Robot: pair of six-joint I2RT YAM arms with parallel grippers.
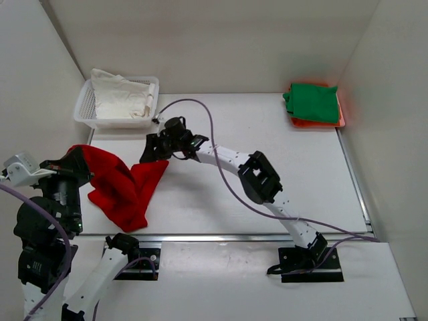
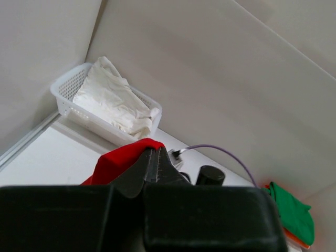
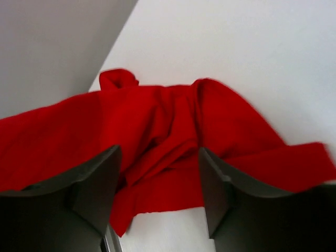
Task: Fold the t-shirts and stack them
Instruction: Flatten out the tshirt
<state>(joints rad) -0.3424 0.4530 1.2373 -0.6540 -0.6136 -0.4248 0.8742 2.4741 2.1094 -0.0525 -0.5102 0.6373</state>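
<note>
Next, my right gripper moves down slightly, back onto the fold, and closes, since a raised fold of the red t-shirt (image 1: 124, 184) (image 3: 167, 155) lies just below its spread fingers.
The red t-shirt (image 1: 124, 184) lies crumpled at the left of the table, one corner lifted. My left gripper (image 1: 72, 160) is shut on that raised corner, which folds over the fingertips in the left wrist view (image 2: 123, 155). My right gripper (image 1: 155, 150) is open just above the shirt's right edge; in the right wrist view the red cloth (image 3: 173, 131) lies between and beyond the spread fingers (image 3: 215, 178). A folded green t-shirt (image 1: 312, 102) rests on a folded orange one (image 1: 314, 123) at the back right.
A white basket (image 1: 87, 100) holding white cloth (image 1: 120, 97) stands at the back left corner. White walls enclose the table on three sides. A purple cable (image 1: 207, 120) loops over the right arm.
</note>
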